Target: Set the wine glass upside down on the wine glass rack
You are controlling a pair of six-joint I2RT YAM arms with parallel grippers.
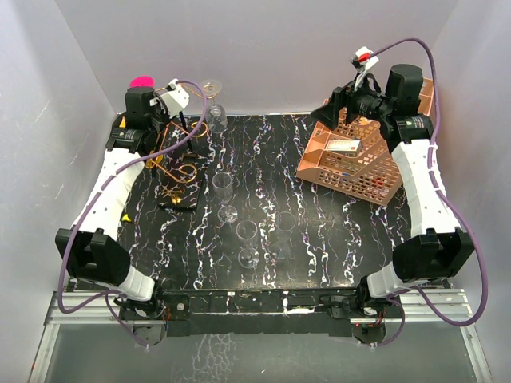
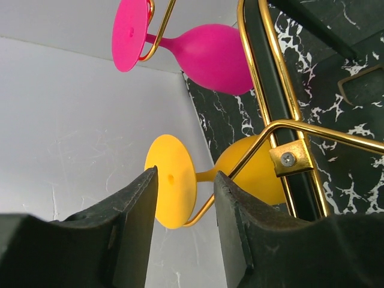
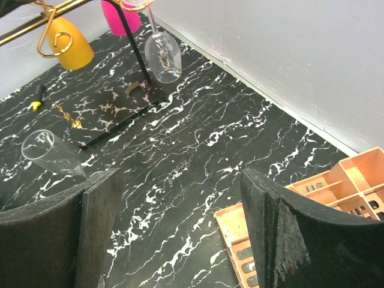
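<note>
My right gripper moves down and to the left in the top view onto the rim of the standing glass (image 1: pixel 223 177) (image 3: pixel 38 144) nearest the rack next. The glass's opening faces up.
A yellow wine glass (image 2: pixel 258 174) hangs upside down from a gold wire arm of the wine glass rack (image 2: pixel 282 90), with its round foot (image 2: pixel 174 192) just past my fingertips. My left gripper (image 2: pixel 186 174) is open; its fingers stand on either side of the foot's edge without clamping it. A pink wine glass (image 2: pixel 210 57) hangs upside down on a neighbouring arm. In the top view the rack (image 1: pixel 180 155) stands at the back left, with a clear glass (image 1: pixel 215 118) hung on it too. My right gripper (image 3: pixel 180 174) is open and empty, high over the back right of the table.
Several clear glasses (image 1: pixel 223 190) stand on the black marbled tabletop (image 1: pixel 319 239) near the middle. An orange perforated tray rack (image 1: pixel 359 163) lies at the back right under my right arm. Grey walls close in the back and both sides. The wine glass rack's dark base (image 3: pixel 114 111) sits at the left.
</note>
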